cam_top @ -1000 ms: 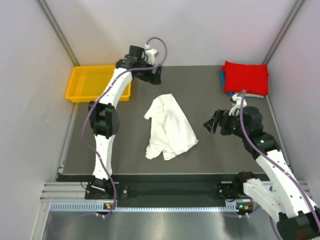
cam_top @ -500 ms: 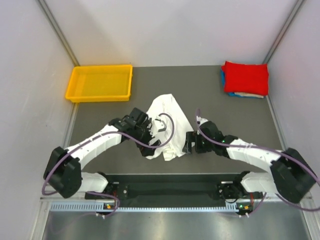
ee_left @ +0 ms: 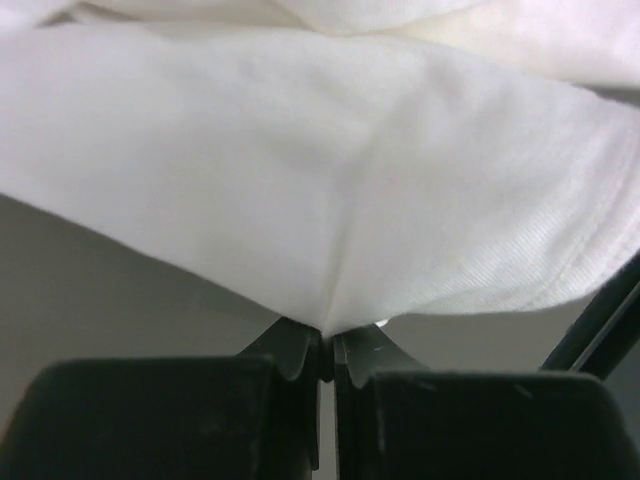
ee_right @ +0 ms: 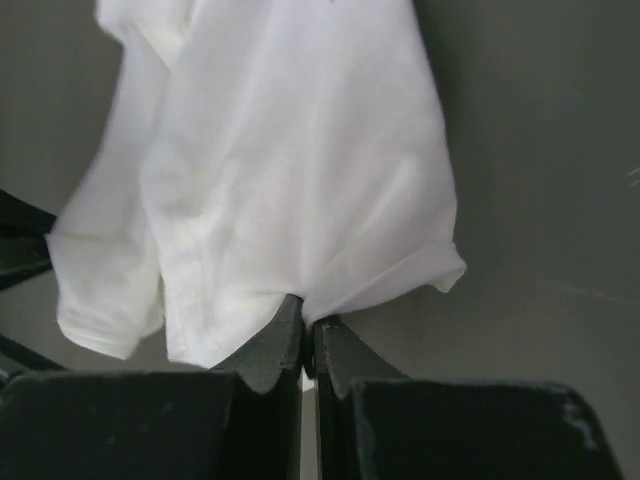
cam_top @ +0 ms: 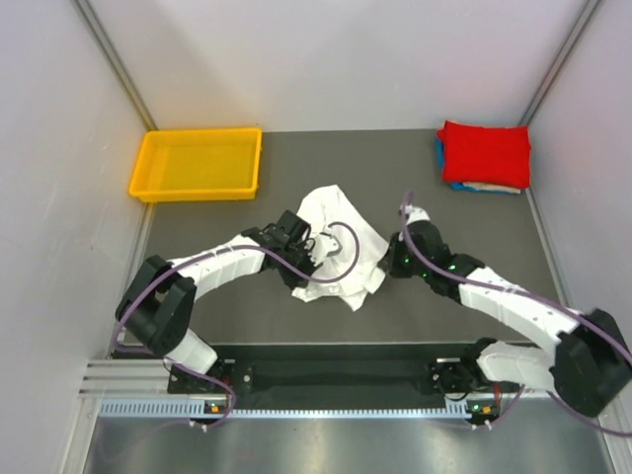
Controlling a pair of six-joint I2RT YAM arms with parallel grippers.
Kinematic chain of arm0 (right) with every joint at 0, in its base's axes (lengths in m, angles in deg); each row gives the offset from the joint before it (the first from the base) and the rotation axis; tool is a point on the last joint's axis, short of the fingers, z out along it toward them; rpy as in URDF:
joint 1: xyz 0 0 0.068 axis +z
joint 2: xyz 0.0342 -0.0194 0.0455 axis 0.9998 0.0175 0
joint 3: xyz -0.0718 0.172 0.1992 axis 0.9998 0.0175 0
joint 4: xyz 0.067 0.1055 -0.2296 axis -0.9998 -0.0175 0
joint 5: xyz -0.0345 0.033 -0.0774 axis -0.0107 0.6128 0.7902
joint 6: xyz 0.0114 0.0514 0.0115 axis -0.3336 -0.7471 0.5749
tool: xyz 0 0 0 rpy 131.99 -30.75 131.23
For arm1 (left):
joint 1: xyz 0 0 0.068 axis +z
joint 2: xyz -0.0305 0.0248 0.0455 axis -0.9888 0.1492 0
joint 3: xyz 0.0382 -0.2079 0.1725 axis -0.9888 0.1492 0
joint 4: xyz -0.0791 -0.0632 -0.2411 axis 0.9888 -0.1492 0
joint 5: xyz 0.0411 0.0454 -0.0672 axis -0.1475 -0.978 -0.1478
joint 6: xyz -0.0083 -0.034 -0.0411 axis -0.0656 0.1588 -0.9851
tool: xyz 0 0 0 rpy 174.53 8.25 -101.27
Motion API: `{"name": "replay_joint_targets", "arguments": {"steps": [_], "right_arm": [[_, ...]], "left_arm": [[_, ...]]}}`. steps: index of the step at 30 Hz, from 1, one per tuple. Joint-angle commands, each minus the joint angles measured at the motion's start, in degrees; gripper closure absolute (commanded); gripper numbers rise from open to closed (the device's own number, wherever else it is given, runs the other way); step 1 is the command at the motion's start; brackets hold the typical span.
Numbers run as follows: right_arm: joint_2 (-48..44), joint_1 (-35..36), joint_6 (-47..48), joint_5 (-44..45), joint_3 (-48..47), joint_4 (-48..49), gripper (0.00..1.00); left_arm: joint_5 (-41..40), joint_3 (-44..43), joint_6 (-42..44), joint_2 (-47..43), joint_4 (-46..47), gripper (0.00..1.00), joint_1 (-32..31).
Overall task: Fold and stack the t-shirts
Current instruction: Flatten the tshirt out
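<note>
The left gripper rises, draws its pinched edge outward over the yellow tray's rim facing the stack point(cam_top: 257, 158) and releases it next, because the white t-shirt point(cam_top: 341, 247) lies crumpled.
A crumpled white t-shirt point(cam_top: 341, 247) lies in the middle of the dark mat. My left gripper point(cam_top: 304, 259) is shut on its left edge; in the left wrist view the cloth point(ee_left: 330, 190) is pinched between the closed tips point(ee_left: 328, 345). On the shirt's right edge my right gripper point(cam_top: 389, 259) is shut too, and the right wrist view shows a fold of the white t-shirt point(ee_right: 290, 170) caught in the closed tips point(ee_right: 308, 335). A stack of folded t-shirts point(cam_top: 484, 153), red on top with blue and cream edges below, sits at the back right corner.
A yellow tray point(cam_top: 197, 164) stands at the back left of the mat. Grey walls close in the sides and back. Both arms reach inward over the mat's front half, the left arm's purple cable point(cam_top: 341, 247) looping over the shirt.
Both grippers have closed on the white t-shirt's edges, left and right. The shirt has been bunched up slightly and shifted. A second ago both arms stood away from it.
</note>
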Motion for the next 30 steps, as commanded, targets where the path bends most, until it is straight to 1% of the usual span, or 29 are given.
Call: {"name": "replay_joint_targets", "arguments": {"steps": [1, 3, 4, 5, 6, 7, 8, 9, 11, 12, 15, 16, 17, 19, 20, 21, 22, 24, 25, 26, 27, 28, 29, 30], "right_arm": [[-9.9, -4.7, 3.8, 8.1, -7.9, -9.0, 1.0], [-13.8, -10.2, 5.2, 7.5, -7.8, -13.2, 1.0], [-16.8, -17.4, 7.4, 4.2, -7.3, -13.6, 1.0], [-17.7, -21.4, 8.6, 1.8, -6.8, -14.6, 1.0], [-18.3, -25.0, 9.6, -0.4, -7.2, -15.2, 1.0], [-18.7, -30.5, 11.0, -4.4, -7.9, -16.0, 1.0], [-19.0, -32.0, 11.4, -5.6, -8.8, -16.9, 1.0], [-19.3, -32.4, 11.8, -6.9, -10.8, -16.9, 1.0], [-20.7, -32.4, 12.6, -9.4, -13.5, -19.2, 1.0], [-21.4, -32.4, 12.7, -10.0, -16.4, -20.6, 1.0], [-26.2, -32.4, 13.5, -8.5, -21.7, -26.7, 1.0], [-29.1, -32.4, 14.1, -7.2, -23.1, -28.5, 1.0], [-30.6, -32.4, 14.6, -6.6, -24.4, -32.1, 1.0], [-34.3, -32.4, 15.0, -5.4, -28.3, -35.7, 1.0], [-35.2, -32.4, 15.1, -5.5, -29.4, -37.9, 1.0], [-35.6, -32.4, 14.9, -5.6, -30.3, -38.3, 1.0], [-35.6, -32.4, 14.6, -6.9, -30.1, -38.1, 1.0], [-33.5, -32.5, 14.6, -8.4, -28.5, -34.4, 1.0], [-29.3, -32.4, 14.6, -10.1, -28.3, -32.5, 1.0], [-26.6, -32.3, 14.6, -10.7, -28.3, -27.7, 1.0], [-20.7, -32.4, 14.3, -11.4, -28.9, -24.8, 1.0], [-17.3, -32.4, 14.4, -11.5, -29.7, -21.9, 1.0], [-14.1, -32.4, 14.4, -10.9, -31.6, -16.8, 1.0], [-10.8, -32.4, 14.6, -10.8, -32.4, -14.1, 1.0]], "left_arm": [[-0.2, -6.9, 0.0, -2.5, -2.4, 1.0, 1.1], [0.6, -10.3, 0.3, -6.4, -6.5, 1.0, 7.3], [2.7, -14.0, 0.7, -7.6, -7.6, 1.0, 10.1], [3.7, -16.0, 1.2, -9.7, -8.6, 1.0, 15.7], [4.3, -17.9, 1.5, -10.4, -11.5, 1.0, 18.3], [6.5, -21.2, 2.0, -11.2, -13.0, 1.0, 22.7], [7.7, -22.4, 2.6, -12.3, -14.9, 1.0, 24.4], [8.6, -23.1, 3.2, -13.3, -17.7, 1.0, 25.7], [7.8, -23.5, 4.4, -16.7, -18.9, 1.0, 27.8], [7.3, -23.4, 4.7, -17.8, -19.4, 1.0, 28.4], [5.4, -25.7, 5.9, -20.9, -23.9, 1.0, 31.3], [4.9, -27.4, 6.4, -21.4, -26.4, 1.0, 33.2], [4.4, -28.4, 6.6, -22.3, -27.8, 1.0, 34.4], [2.9, -31.5, 7.0, -22.8, -29.8, 1.0, 36.8], [2.5, -32.9, 7.2, -22.9, -32.3, 1.0, 37.5], [2.2, -34.2, 7.2, -22.8, -32.9, 1.0, 38.8], [2.0, -36.6, 7.0, -22.6, -33.1, 1.0, 39.6], [1.4, -38.0, 6.0, -20.8, -29.4, 1.0, 39.7], [1.6, -39.4, 4.9, -19.4, -27.5, 1.0, 39.7], [1.8, -40.5, 4.2, -15.2, -24.0, 1.0, 39.7], [1.9, -44.5, 2.1, -12.1, -23.0, 1.0, 39.7], [2.0, -47.3, 0.8, -8.5, -22.2, 1.0, 39.7], [2.3, -50.4, -0.2, 0.0, -21.6, 1.0, 39.6], [3.4, -56.9, -1.2, 4.4, -21.6, 1.0, 39.6]]}}
